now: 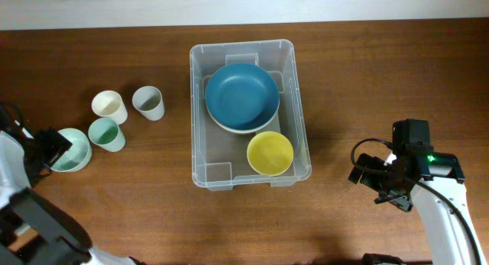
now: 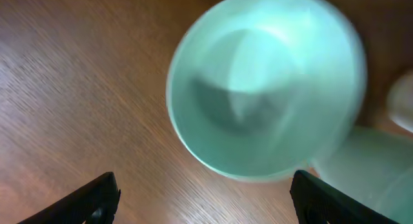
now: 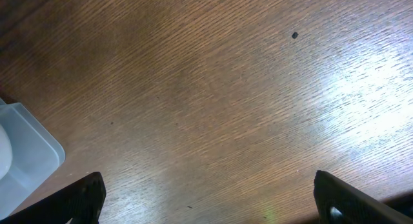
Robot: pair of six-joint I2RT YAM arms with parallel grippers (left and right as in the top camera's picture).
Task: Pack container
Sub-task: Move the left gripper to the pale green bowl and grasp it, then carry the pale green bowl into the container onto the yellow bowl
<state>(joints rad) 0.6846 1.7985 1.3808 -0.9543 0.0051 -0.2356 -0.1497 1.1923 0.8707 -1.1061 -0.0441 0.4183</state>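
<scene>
The mint green cup is crowding one side of the mint green bowl. My left gripper will move over and down onto the rim's opposite side (image 1: 56,165) (image 2: 175,81) next.
The clear container (image 1: 201,105) stands mid-table and holds a large blue bowl (image 1: 241,95) and a small yellow bowl (image 1: 270,153). A mint green bowl (image 1: 71,152) sits at the far left; it fills the left wrist view (image 2: 264,88), blurred. My left gripper (image 1: 47,147) is open right beside this bowl, fingers (image 2: 203,198) wide apart and empty. My right gripper (image 1: 367,176) is open and empty over bare wood (image 3: 206,201), right of the container, whose corner shows in the right wrist view (image 3: 26,153).
Three cups stand left of the container: a cream cup (image 1: 109,106), a grey cup (image 1: 148,101) and a mint green cup (image 1: 105,134), also at the left wrist view's right edge (image 2: 374,166).
</scene>
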